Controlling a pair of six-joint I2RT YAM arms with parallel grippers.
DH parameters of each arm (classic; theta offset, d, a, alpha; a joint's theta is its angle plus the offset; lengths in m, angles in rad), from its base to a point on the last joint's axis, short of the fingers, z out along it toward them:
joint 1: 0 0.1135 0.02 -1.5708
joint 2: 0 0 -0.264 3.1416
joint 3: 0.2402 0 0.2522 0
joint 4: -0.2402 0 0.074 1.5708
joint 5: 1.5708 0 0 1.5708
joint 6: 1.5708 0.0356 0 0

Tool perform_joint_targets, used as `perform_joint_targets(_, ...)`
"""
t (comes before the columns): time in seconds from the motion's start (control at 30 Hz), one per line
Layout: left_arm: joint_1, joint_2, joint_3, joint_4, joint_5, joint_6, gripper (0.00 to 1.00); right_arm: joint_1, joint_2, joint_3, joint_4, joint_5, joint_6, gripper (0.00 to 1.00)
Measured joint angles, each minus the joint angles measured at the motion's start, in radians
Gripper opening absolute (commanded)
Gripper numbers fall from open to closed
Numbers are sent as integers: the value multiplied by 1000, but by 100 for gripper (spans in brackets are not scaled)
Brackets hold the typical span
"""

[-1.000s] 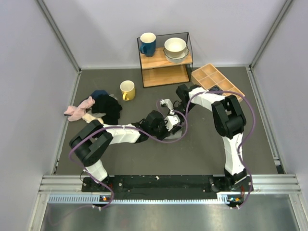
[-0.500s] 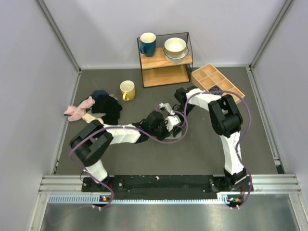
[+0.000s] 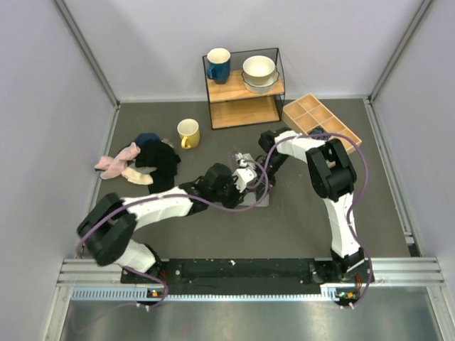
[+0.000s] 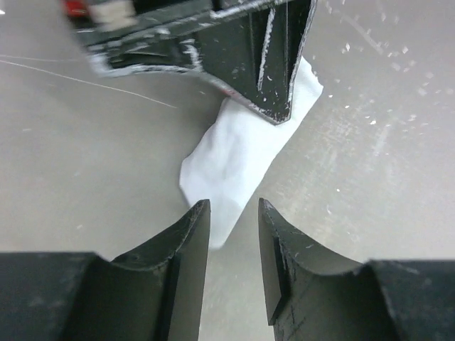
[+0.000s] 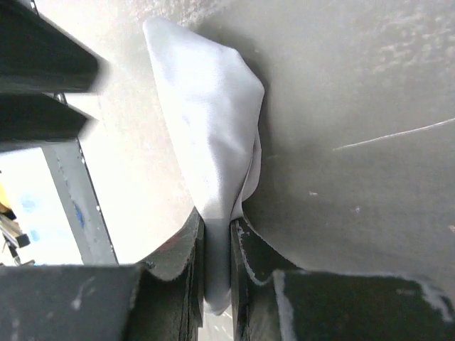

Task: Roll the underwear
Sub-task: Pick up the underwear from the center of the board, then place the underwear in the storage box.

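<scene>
The underwear (image 3: 261,197) is already gathered into a narrow piece of cloth, so my right gripper will next move up, outward, then down into the wooden divided tray (image 3: 325,126) and let it go.
The underwear (image 4: 238,153) is a light grey cloth gathered into a narrow folded strip on the table's middle. In the top view only a small patch of the underwear (image 3: 261,197) shows beside the two wrists. My right gripper (image 5: 217,222) is shut on one end of the underwear (image 5: 213,114), with cloth pinched between its fingers. My left gripper (image 4: 234,207) stands open just short of the strip's other end, with nothing between its fingers. In the top view the left gripper (image 3: 240,177) and right gripper (image 3: 250,165) meet over the cloth.
A yellow mug (image 3: 188,133) stands behind the left arm. A pile of dark clothes (image 3: 160,160) and pink socks (image 3: 116,163) lie at the left. A shelf (image 3: 245,91) holds a blue mug (image 3: 218,65) and bowls (image 3: 259,71). A wooden divided tray (image 3: 320,119) lies at the back right.
My right gripper has closed on the end of the underwear. My left gripper has opened and let the cloth go, and the left arm's elbow has swung out to the left.
</scene>
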Motion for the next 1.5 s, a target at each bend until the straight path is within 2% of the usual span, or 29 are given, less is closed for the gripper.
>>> perform_joint_targets(0.07,3,-97,-7,-47,-17,-11,41,-15,-6,-2,-3,-11,-25,3)
perform_joint_targets(0.33,91,-560,-21,-179,-30,-63,64,-110,-180,-28,-13,7,-90,3)
perform_joint_targets(0.47,194,-762,-21,-257,-6,-84,69,-220,-278,8,-42,72,-102,3)
perform_joint_targets(0.57,227,-842,-21,-329,5,-72,69,-315,-291,105,-90,127,-117,3)
perform_joint_targets(0.73,227,-873,-60,-408,43,-11,68,-462,-291,266,-140,256,-141,3)
perform_joint_targets(0.93,238,-797,-76,-480,71,29,68,-563,-271,414,-176,468,-172,3)
perform_joint_targets(1.1,241,-795,-76,-492,75,44,68,-576,-202,489,-185,616,-215,4)
perform_joint_targets(1.5,259,-776,-76,-492,82,51,67,-576,-91,476,-194,866,-425,4)
